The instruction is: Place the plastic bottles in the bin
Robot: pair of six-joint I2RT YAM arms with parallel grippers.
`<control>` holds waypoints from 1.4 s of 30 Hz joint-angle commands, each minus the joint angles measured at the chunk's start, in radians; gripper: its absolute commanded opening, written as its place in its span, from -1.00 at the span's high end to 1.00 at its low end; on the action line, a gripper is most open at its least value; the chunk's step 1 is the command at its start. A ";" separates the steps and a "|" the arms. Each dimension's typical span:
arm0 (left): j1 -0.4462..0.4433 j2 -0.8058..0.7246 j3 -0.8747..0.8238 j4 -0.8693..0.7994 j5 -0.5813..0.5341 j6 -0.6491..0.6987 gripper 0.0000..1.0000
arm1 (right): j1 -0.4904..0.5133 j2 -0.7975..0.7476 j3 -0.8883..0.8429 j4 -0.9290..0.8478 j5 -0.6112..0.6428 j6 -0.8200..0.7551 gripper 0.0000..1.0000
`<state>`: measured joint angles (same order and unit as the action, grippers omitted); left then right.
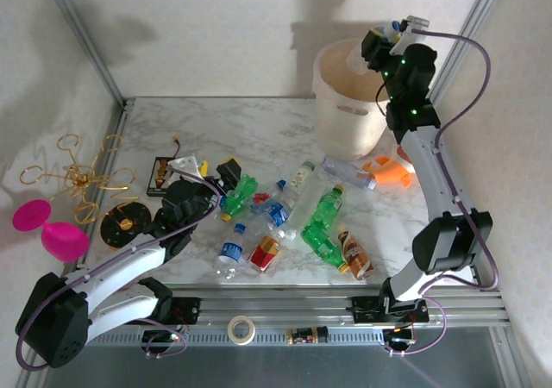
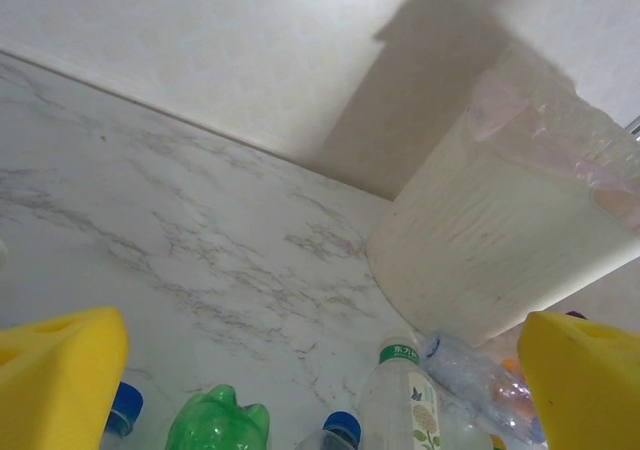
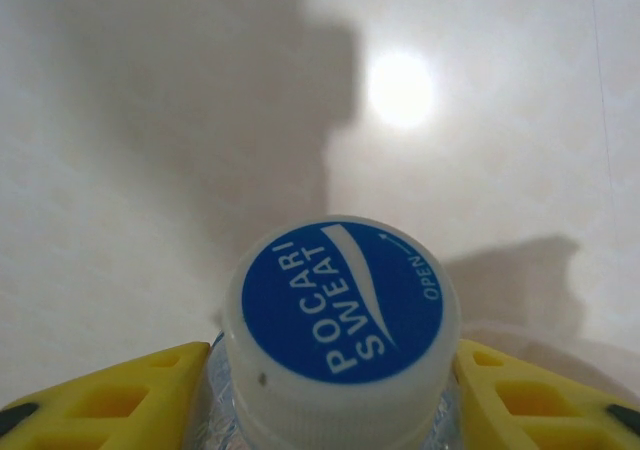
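The right gripper moves from the bin's rim across over the opening of the bin next and releases the clear bottle, which still hangs near the bin's rim.
My right gripper (image 1: 392, 36) is raised over the rim of the cream-white bin (image 1: 332, 103), shut on a clear plastic bottle. Its blue-and-white cap (image 3: 340, 310) sits between the yellow fingers (image 3: 110, 400). Several more plastic bottles lie on the marble table: a green one (image 1: 240, 191), a blue-labelled one (image 1: 276, 211), another green one (image 1: 328, 205), a brown-labelled one (image 1: 354, 254) and a red-labelled one (image 1: 266, 252). My left gripper (image 1: 226, 177) hangs open just above the left green bottle (image 2: 215, 425), pointing toward the bin (image 2: 500, 250). A clear bottle with a green band (image 2: 405, 400) lies ahead of it.
An orange toy (image 1: 392, 171) lies right of the bin's base beside a clear bottle (image 1: 349, 172). Gold wire (image 1: 78, 177), pink shapes (image 1: 47, 228) and black parts (image 1: 164, 174) sit at the left. A tape roll (image 1: 241, 328) rests on the front rail.
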<state>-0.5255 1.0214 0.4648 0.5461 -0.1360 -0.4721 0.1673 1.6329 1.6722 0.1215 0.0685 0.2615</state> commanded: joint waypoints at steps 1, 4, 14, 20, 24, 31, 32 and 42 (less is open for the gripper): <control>0.010 -0.011 -0.011 -0.030 -0.003 0.009 -0.99 | -0.004 0.069 0.037 -0.003 0.042 -0.032 0.08; 0.010 -0.006 -0.010 -0.051 0.003 0.019 -0.99 | -0.006 0.148 0.094 -0.062 0.039 -0.034 0.08; 0.012 -0.025 -0.023 -0.108 0.001 0.066 -0.99 | -0.006 0.346 0.250 -0.200 0.022 -0.009 -0.06; 0.012 -0.043 -0.033 -0.119 -0.020 0.080 -0.99 | -0.006 0.374 0.289 -0.230 0.004 0.014 -0.35; 0.013 -0.049 -0.035 -0.124 -0.028 0.081 -0.99 | -0.006 0.346 0.296 -0.230 0.009 0.016 -0.74; 0.043 -0.038 -0.045 -0.085 0.013 0.017 -0.99 | -0.005 0.224 0.254 -0.219 -0.018 0.007 -0.98; 0.052 -0.035 -0.043 -0.082 0.021 0.010 -0.99 | -0.004 0.196 0.235 -0.214 -0.035 0.008 -0.98; 0.149 0.069 0.071 -0.198 0.036 -0.011 -0.99 | 0.083 -0.110 -0.108 -0.137 -0.107 -0.002 -0.97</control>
<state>-0.4023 1.0599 0.4686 0.3981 -0.1158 -0.4675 0.2134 1.5707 1.6470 -0.0463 -0.0055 0.2726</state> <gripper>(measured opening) 0.994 0.987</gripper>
